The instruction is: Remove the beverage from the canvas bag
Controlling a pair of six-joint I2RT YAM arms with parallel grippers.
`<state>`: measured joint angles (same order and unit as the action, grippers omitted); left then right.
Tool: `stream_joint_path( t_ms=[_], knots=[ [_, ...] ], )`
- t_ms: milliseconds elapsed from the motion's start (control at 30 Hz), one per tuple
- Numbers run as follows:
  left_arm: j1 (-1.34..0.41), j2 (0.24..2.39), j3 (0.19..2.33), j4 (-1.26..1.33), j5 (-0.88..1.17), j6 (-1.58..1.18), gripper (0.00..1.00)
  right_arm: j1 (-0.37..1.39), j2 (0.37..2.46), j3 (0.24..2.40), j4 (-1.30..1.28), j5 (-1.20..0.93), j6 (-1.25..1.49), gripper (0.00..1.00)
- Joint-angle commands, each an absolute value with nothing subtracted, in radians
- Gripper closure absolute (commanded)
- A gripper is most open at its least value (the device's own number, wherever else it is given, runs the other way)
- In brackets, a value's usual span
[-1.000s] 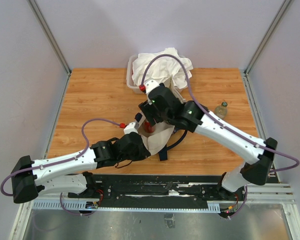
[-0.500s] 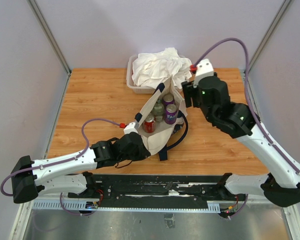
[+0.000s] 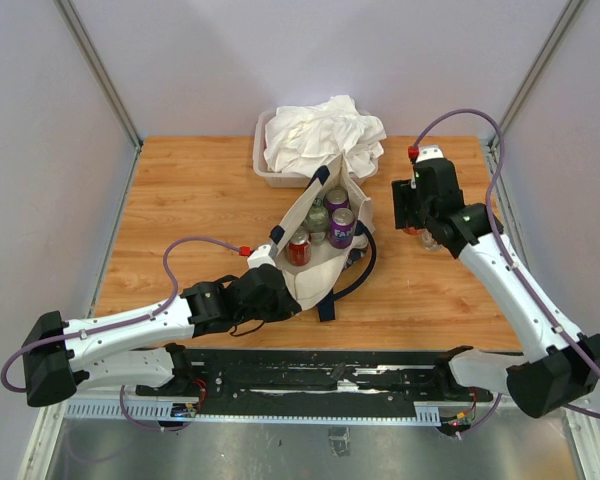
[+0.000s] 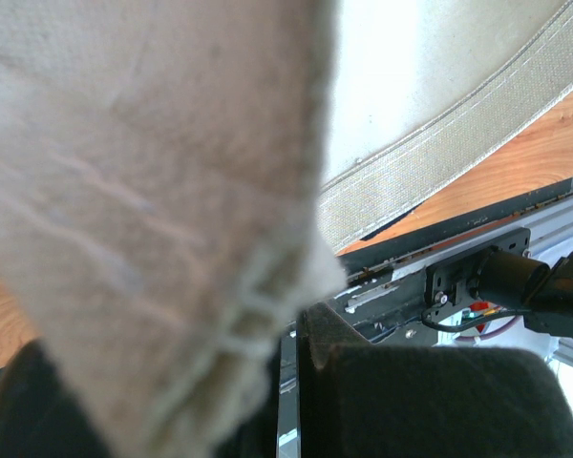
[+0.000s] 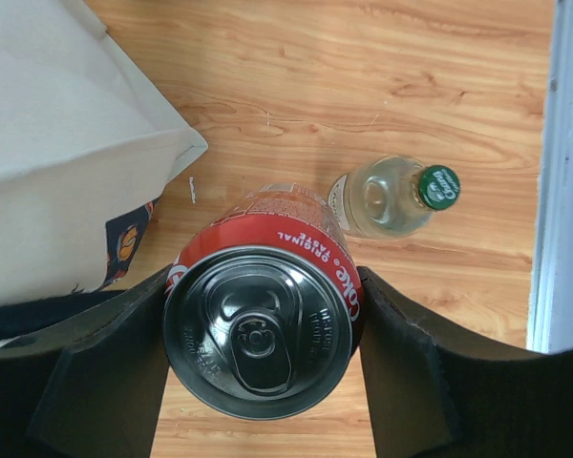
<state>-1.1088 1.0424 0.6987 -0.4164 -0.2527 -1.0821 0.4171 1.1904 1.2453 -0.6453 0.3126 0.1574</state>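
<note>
I need to lower the can in my right gripper next onto the bare tabletop between the bag (image 3: 315, 270) and the bottle below it, moving a little toward the bag to stay clear of the bottle, and let go.
The cream canvas bag (image 3: 315, 270) stands open mid-table with navy straps. Inside it I see a red can (image 3: 298, 248), two purple cans (image 3: 342, 228) and a green bottle (image 3: 317, 218). My left gripper (image 3: 285, 295) is shut on the bag's near edge; the left wrist view shows the canvas (image 4: 172, 239) pinched at its fingers (image 4: 439, 401). My right gripper (image 3: 412, 215) is right of the bag, shut on a red Coke can (image 5: 258, 315) held upright between its pads (image 5: 105, 382). I cannot tell whether the can touches the table.
A small clear bottle with a green cap (image 5: 392, 196) stands on the table near the held can and a little to its right, near the table's right edge (image 5: 544, 191). A clear tub (image 3: 260, 165) heaped with white cloth (image 3: 320, 135) sits behind the bag. The bag's printed side (image 5: 124, 239) is left of the can.
My right arm has lifted a red Coke can out of the bag and swung right to hold it near the small bottle. The left arm has kept hold of the bag's edge.
</note>
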Motion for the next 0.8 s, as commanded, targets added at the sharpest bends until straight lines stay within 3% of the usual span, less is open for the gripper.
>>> stream_joint_path(
  t_ms=[0,200,767],
  knots=[
    [-1.111,1.062,0.689,-0.425,-0.242,-1.085,1.00,0.344,1.234,1.234,-0.505,0.222,0.197,0.99],
    [-1.112,1.079,0.696,-0.421,-0.236,-1.079,0.99,0.288,1.325,1.191,-0.415,0.132,0.205,0.99],
    [-1.111,1.086,0.697,-0.431,-0.239,-1.088,1.00,0.253,1.516,1.122,-0.239,0.132,0.188,0.99]
  ],
)
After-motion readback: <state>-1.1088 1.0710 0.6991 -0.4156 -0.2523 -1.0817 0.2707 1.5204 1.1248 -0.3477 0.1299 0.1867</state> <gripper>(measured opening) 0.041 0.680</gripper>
